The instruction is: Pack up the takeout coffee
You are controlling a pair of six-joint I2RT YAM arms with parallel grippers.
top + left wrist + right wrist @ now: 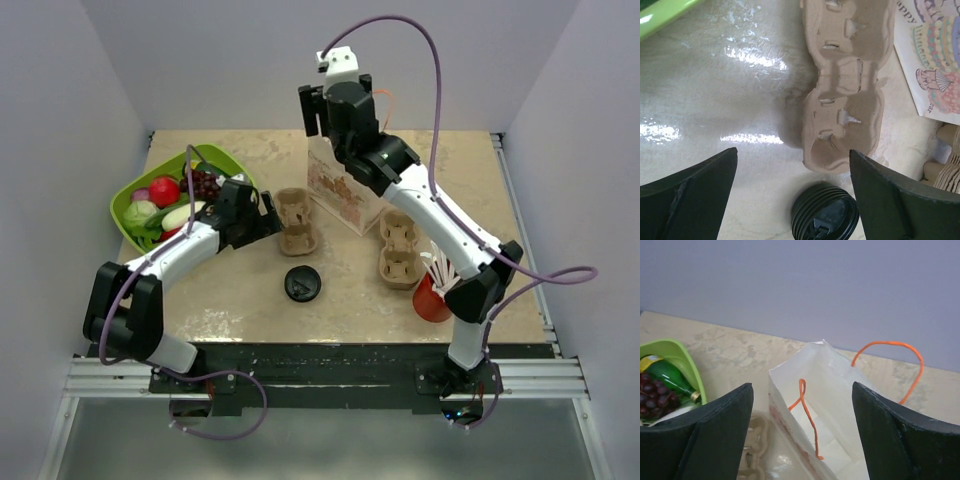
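The middle bridge of the pulp carrier by the basket is below and back from my right gripper, so I need to tilt my gripper and lower it back onto it next.
The green takeout cup shows in no view. A stack of black lids lies alone on the table; in the left wrist view it lies at the bottom, between the jaws. My left gripper is open and empty, low over the table at the left side of a brown pulp cup carrier. My right gripper is open and empty, held high above the open white paper bag with orange handles. What I see of the bag's inside is bare white.
A second pulp carrier sits right of the bag. A red cup with white straws stands front right. A green basket of produce sits back left, and shows in the right wrist view. Walls enclose three sides.
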